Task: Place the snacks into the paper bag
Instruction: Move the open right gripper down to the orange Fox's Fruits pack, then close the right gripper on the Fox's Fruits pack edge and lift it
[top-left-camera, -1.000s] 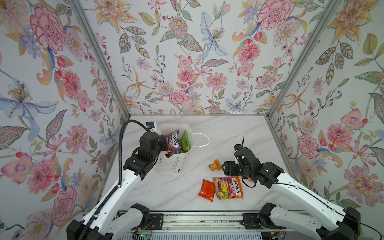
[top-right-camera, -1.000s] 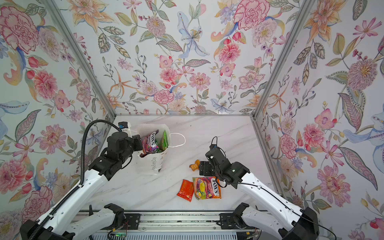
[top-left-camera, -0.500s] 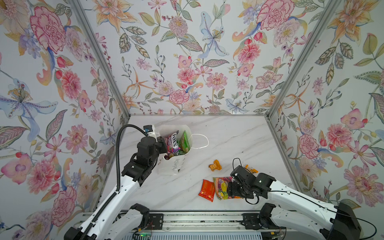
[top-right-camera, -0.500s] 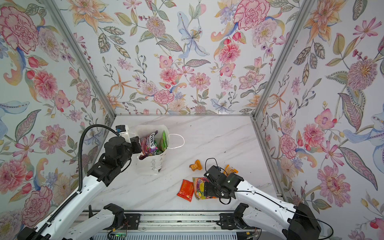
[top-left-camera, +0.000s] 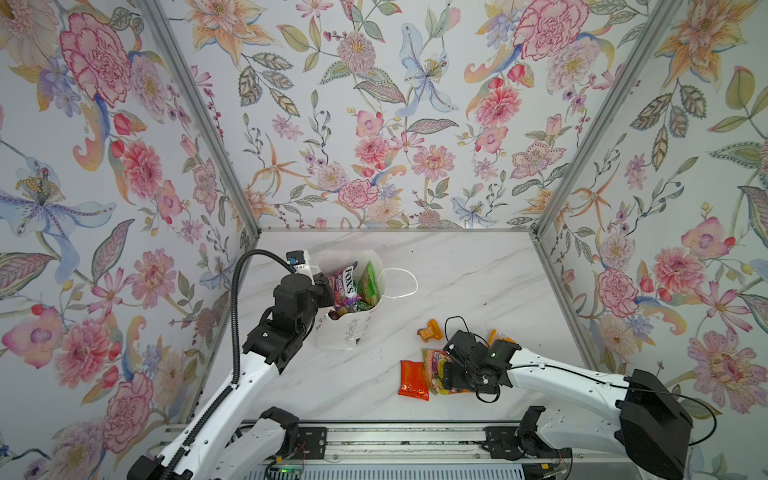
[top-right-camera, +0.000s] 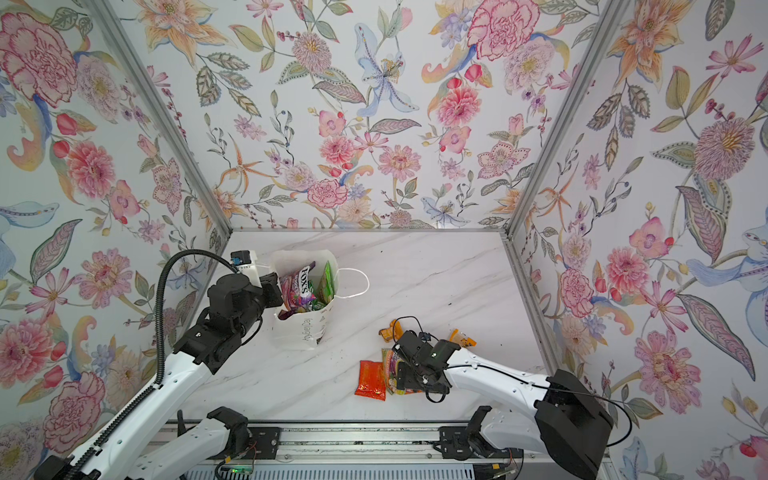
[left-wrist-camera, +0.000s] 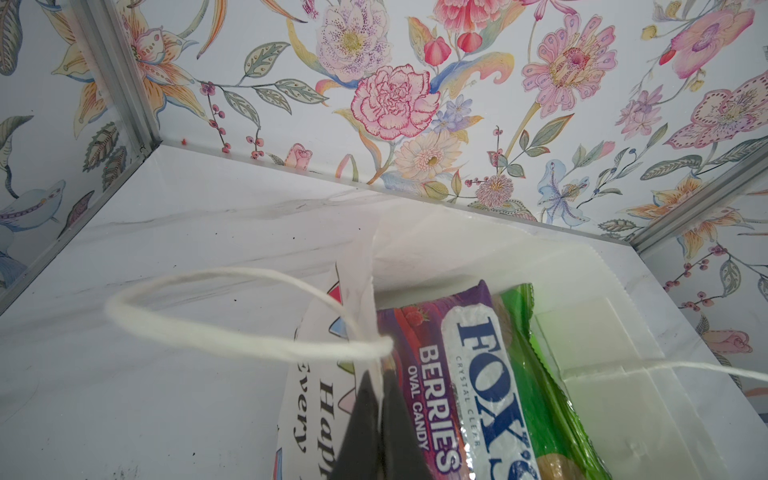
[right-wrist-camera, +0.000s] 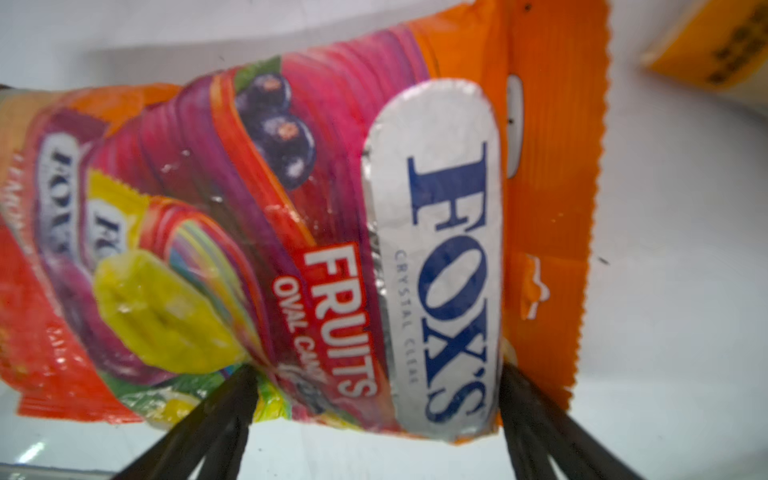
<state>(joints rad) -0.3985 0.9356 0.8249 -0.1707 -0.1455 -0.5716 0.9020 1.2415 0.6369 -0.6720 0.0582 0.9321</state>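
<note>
The robot will bring its right gripper outward with a tilt onto the orange bag's sealed end (right-wrist-camera: 552, 296) beside the FOX'S lettering, because that end is flatter than the bag's filled middle.
The white paper bag (top-left-camera: 347, 334) (top-right-camera: 301, 332) stands at the left of the table. My left gripper (top-left-camera: 326, 286) (left-wrist-camera: 380, 374) is shut on the bag's rim, beside a string handle (left-wrist-camera: 232, 340). A purple FOX'S bag (top-left-camera: 347, 284) (left-wrist-camera: 436, 374) and a green packet (top-left-camera: 370, 282) (left-wrist-camera: 536, 374) stick out of it. An orange FOX'S bag (top-left-camera: 434, 368) (top-right-camera: 388, 365) (right-wrist-camera: 332, 228) lies flat near the front. My right gripper (top-left-camera: 451, 372) (right-wrist-camera: 376, 370) is open low over it, one finger on each side. Next to it lies an orange-red sachet (top-left-camera: 413, 379) (top-right-camera: 370, 380).
A small orange sachet (top-left-camera: 429, 330) (top-right-camera: 386, 328) lies behind the right gripper. Another (top-left-camera: 496, 334) (top-right-camera: 461, 338) (right-wrist-camera: 715, 54) peeks out past the right wrist. Floral walls close in three sides of the marble table (top-left-camera: 457, 270), and a rail (top-left-camera: 395, 440) runs along the front.
My right gripper has dropped forward onto the orange FOX'S bag, its jaws spreading wider. The left arm shifted slightly, still holding the bag's rim.
</note>
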